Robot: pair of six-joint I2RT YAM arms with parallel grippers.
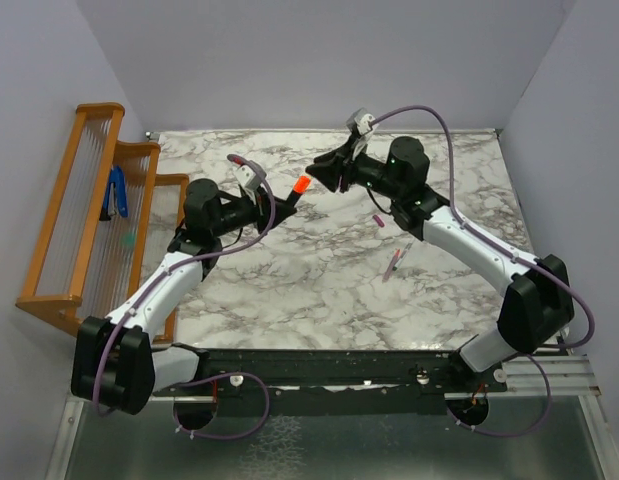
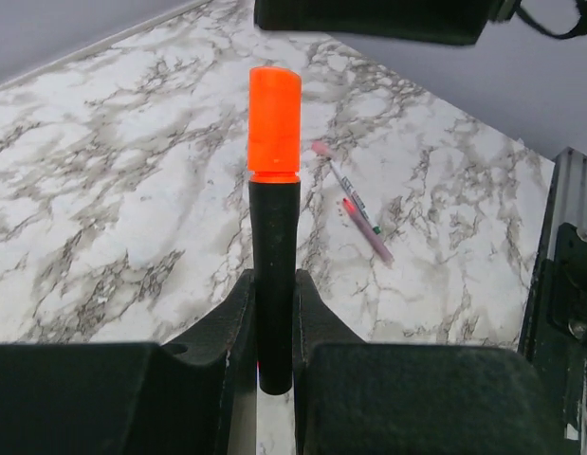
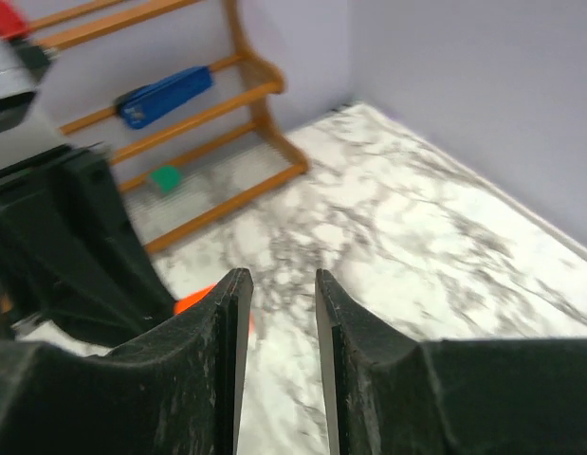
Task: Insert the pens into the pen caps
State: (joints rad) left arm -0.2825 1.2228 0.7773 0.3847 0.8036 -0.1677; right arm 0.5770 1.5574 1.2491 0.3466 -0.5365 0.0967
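The marker [image 2: 274, 284] has its orange cap on, so my left gripper should tilt, move down and toward the wooden rack, and let the marker go on the bare marble.
My left gripper [image 1: 280, 203] [image 2: 274, 277] is shut on the short black marker [image 2: 274, 284] and holds it above the table. The stubby orange cap [image 1: 302, 185] [image 2: 274, 123] sits on the marker's far end. My right gripper [image 1: 322, 172] [image 3: 279, 275] is open and empty, just right of the orange cap, which shows past its left finger [image 3: 193, 301]. Two thin pale pens [image 1: 394, 263] [image 2: 355, 201] lie together on the marble right of centre. A small magenta cap [image 1: 378, 220] lies near them. I cannot pick out the pale pink cap.
A wooden rack [image 1: 89, 200] stands along the table's left edge and holds a blue-handled tool [image 1: 117, 193] [image 3: 165, 95] and a small green item [image 3: 165, 177]. Purple-grey walls close in the back and sides. The right arm's forearm [image 1: 469, 240] passes beside the thin pens.
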